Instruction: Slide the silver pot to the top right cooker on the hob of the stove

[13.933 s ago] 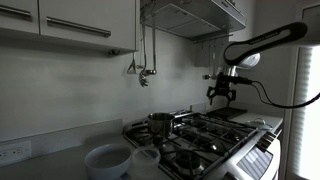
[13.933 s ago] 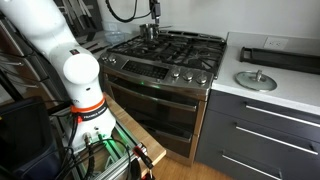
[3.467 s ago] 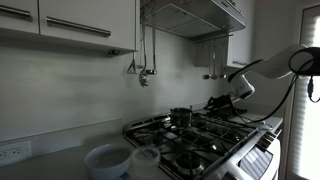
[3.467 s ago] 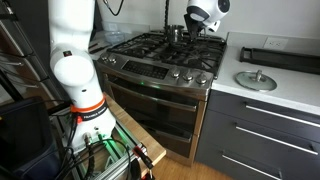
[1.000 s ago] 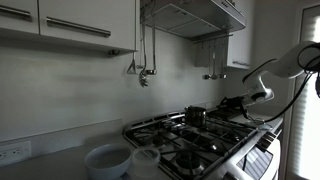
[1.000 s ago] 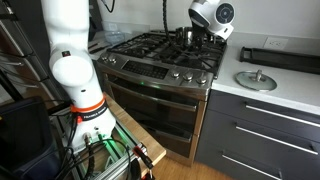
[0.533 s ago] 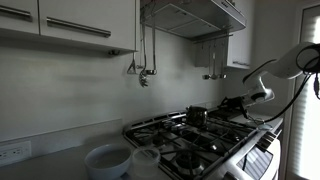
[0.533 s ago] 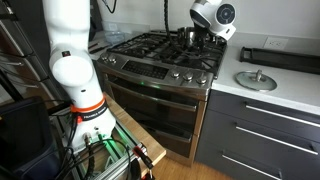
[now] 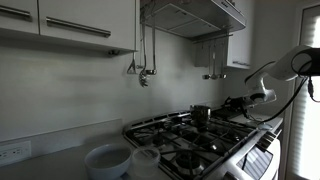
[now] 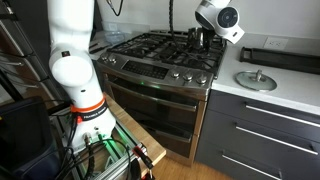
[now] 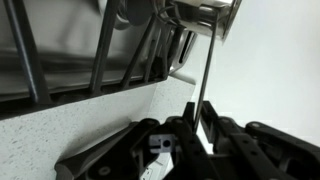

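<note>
My gripper eases slightly toward the counter next and opens to release the thin metal handle (image 11: 207, 68), since the silver pot (image 11: 205, 12) stands on the hob's back corner grate.
The silver pot (image 9: 201, 114) (image 10: 195, 37) stands on the black grates of the hob (image 9: 205, 142) (image 10: 160, 50), at the back right corner of the stove (image 10: 160, 95) in an exterior view, over the top right cooker. My gripper (image 9: 226, 105) (image 10: 206, 39) reaches in from the counter side at grate height. The wrist view shows the pot (image 11: 205, 12) at the top, its thin metal handle (image 11: 203, 80) running down between the fingers. My gripper (image 11: 196, 126) is shut on that handle.
A white bowl and a clear plastic container sit on the counter beside the hob. Metal utensils (image 9: 143, 72) and a hood (image 9: 190, 15) hang above. On the white counter next to the stove lie a round lid (image 10: 255, 80) and a black tray (image 10: 282, 56).
The pot has slid a little further along the grates toward the back right corner, with my shut gripper moving along with its handle.
</note>
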Controlling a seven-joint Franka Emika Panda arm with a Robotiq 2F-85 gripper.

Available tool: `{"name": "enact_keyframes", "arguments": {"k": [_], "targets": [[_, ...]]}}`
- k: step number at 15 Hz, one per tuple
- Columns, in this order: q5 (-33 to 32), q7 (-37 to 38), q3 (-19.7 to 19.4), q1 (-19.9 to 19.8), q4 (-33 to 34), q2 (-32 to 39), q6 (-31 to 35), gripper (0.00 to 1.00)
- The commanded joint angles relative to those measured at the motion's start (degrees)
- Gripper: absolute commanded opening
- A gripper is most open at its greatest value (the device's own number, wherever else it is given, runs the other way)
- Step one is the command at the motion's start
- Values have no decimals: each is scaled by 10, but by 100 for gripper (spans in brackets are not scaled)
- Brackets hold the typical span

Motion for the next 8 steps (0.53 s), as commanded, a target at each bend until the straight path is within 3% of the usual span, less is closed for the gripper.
{"name": "enact_keyframes", "arguments": {"k": [1,8], "targets": [[29,-1,-5,0,20,24,26,3],[60,-14,-17,-3,21,18,42,3]]}}
